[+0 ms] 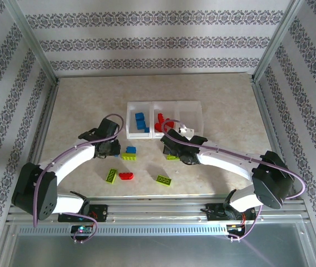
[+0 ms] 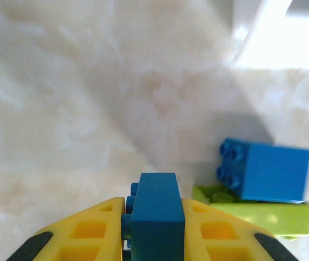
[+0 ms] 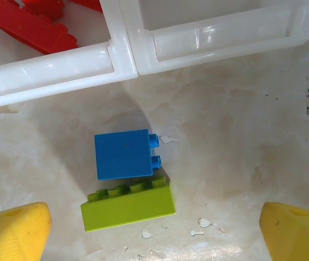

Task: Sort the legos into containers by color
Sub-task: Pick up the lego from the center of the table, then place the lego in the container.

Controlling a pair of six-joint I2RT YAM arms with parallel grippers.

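Note:
Next, my left gripper lifts the blue lego, carries it outward over the bin with blue bricks and releases it, because that bin holds its color.
My left gripper (image 2: 154, 231) (image 1: 112, 147) is shut on a blue lego (image 2: 154, 215), low over the table left of the tray. Just to its right a second blue lego (image 2: 266, 169) (image 1: 131, 149) leans on a lime one (image 2: 271, 215) (image 1: 128, 156). My right gripper (image 3: 154, 239) (image 1: 173, 146) hangs open, fingers wide apart, over another blue lego (image 3: 124, 155) touching a lime lego (image 3: 128, 205) (image 1: 172, 157) in front of the containers (image 3: 124, 54) (image 1: 153, 111). The left bin holds blue bricks (image 1: 140, 120), the middle bin red ones (image 1: 162, 120) (image 3: 26, 24). The right bin (image 1: 190, 105) looks bare.
Loose on the near table lie a lime brick (image 1: 112, 176), a red brick (image 1: 126, 176) and another lime brick (image 1: 164, 180). Small white flecks (image 3: 201, 223) dot the tabletop under the right gripper. Patterned walls and metal posts enclose the table.

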